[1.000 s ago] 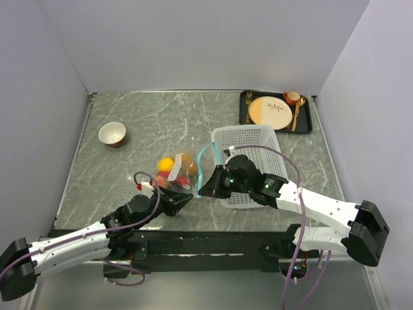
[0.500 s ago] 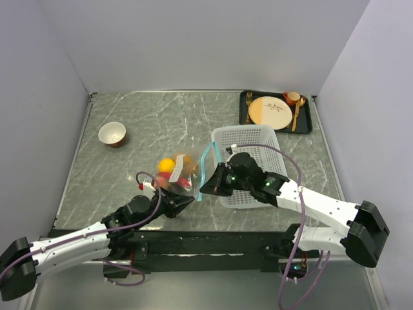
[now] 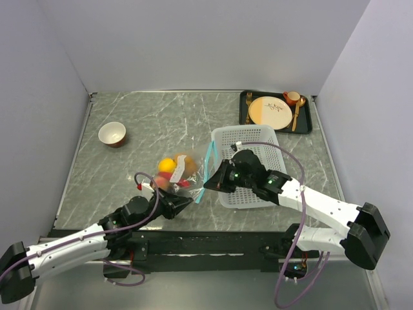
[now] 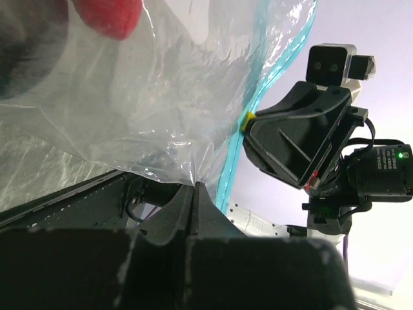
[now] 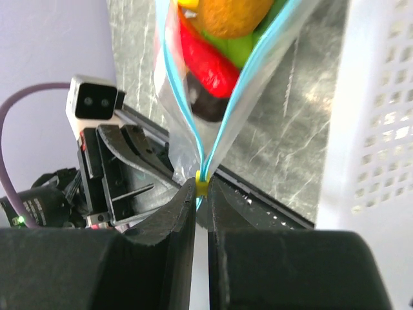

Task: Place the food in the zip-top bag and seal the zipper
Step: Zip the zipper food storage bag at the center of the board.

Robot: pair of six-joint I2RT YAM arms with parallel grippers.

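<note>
The right gripper draws the slider (image 5: 202, 183) outward to the far end of the teal zipper and releases it next, since that zipper end lies outward with both zipper pieces parted.
The zip-top bag (image 3: 175, 175) lies clear on the table with the food in it: a yellow round (image 3: 166, 165), an orange round (image 3: 188, 161) and red pieces. In the right wrist view an orange round (image 5: 232, 16), a lime-green piece (image 5: 236, 45), a red pepper (image 5: 210, 64) and a brown piece (image 5: 206, 106) show inside. The teal zipper (image 3: 204, 169) runs along the bag's right edge; its two strips (image 5: 242, 97) part above a yellow slider (image 5: 202, 183). My right gripper (image 5: 201, 187) is shut on that slider at the near end. My left gripper (image 4: 193, 186) is shut on the bag's near corner (image 4: 161, 155).
A white mesh basket (image 3: 258, 139) stands right of the bag, under my right arm. A black tray (image 3: 308, 126) with a tan plate, cup and cutlery sits at the back right. A small bowl (image 3: 112, 134) is at the far left.
My right gripper has moved slightly right and away with the slider. The zipper strip now runs straighter. The left gripper has kept its hold on the bag's corner.
</note>
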